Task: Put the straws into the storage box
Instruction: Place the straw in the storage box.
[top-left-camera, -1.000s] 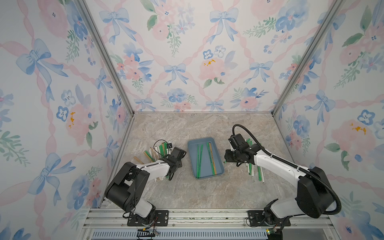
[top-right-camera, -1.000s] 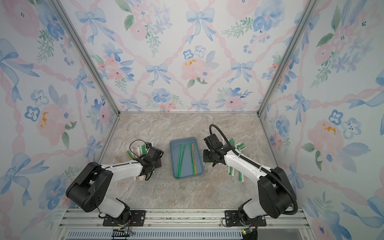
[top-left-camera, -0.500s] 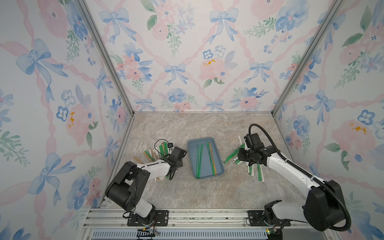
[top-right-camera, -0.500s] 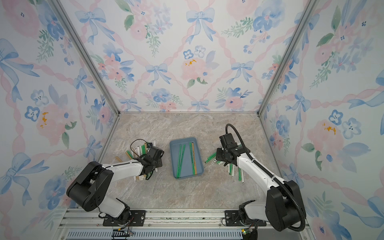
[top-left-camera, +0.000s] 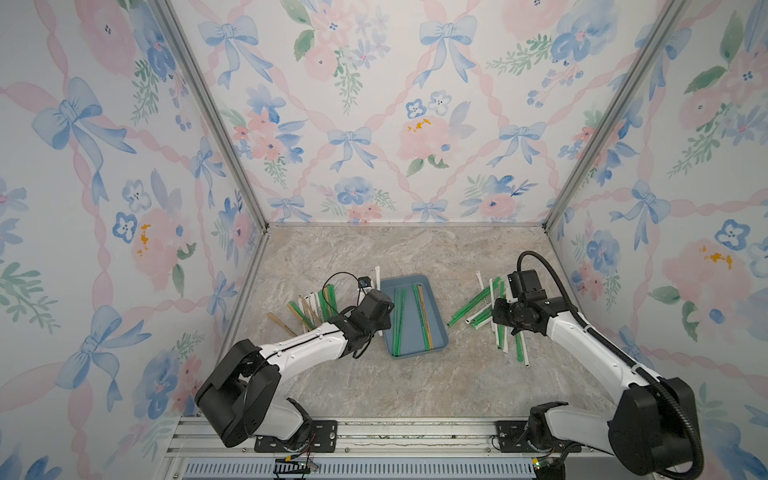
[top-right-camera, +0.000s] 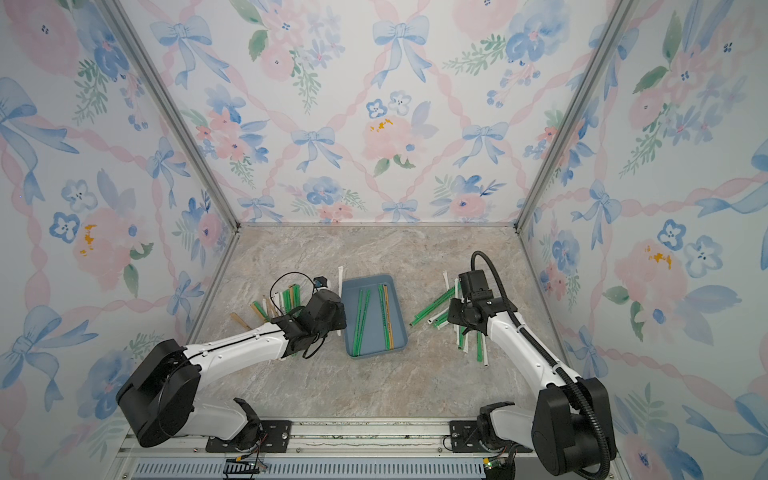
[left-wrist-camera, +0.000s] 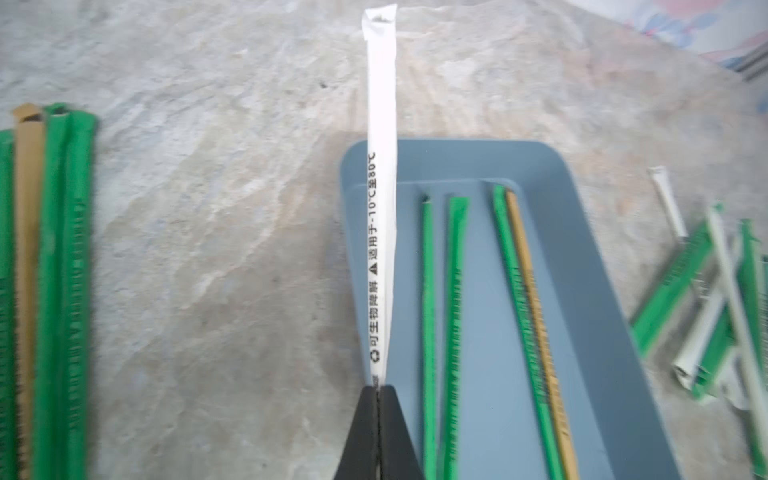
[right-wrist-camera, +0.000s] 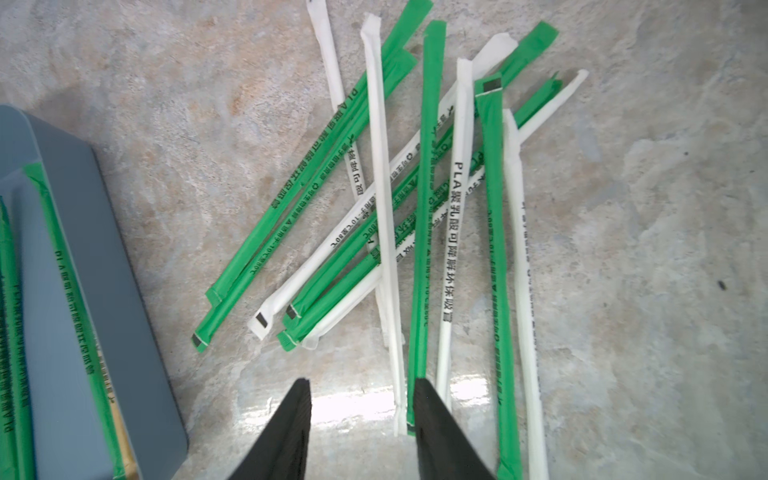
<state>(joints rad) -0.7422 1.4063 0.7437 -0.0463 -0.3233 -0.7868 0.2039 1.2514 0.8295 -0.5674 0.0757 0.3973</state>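
Observation:
The left gripper will move back and across over the paired green straws, then lower and release, because the straws lie below and beside it in the box (top-left-camera: 437, 326).
The slate-blue storage box (top-left-camera: 437, 326) (top-right-camera: 374, 320) lies mid-table with several straws (top-left-camera: 420, 316) in it, green and one tan. In the left wrist view my left gripper (left-wrist-camera: 378, 390) is shut on the middle of a white printed straw (left-wrist-camera: 380, 166). That straw runs along the box's left rim (left-wrist-camera: 349, 232). More straws lie in a pile (top-left-camera: 316, 303) left of the box. My right gripper (right-wrist-camera: 361, 395) stands open over the right pile of green and white straws (right-wrist-camera: 428, 187) (top-left-camera: 490, 299), holding nothing. One finger (right-wrist-camera: 432, 415) is beside a green straw's end.
A single tan straw (top-left-camera: 280, 324) lies apart near the left wall. Patterned walls close in the left, back and right sides. A metal rail (top-left-camera: 374, 432) runs along the front. A black cable loop (top-left-camera: 340, 286) rises above the left wrist.
My left gripper has closed on the white straw. The right arm has swung from the box's right edge out over the right pile, still open.

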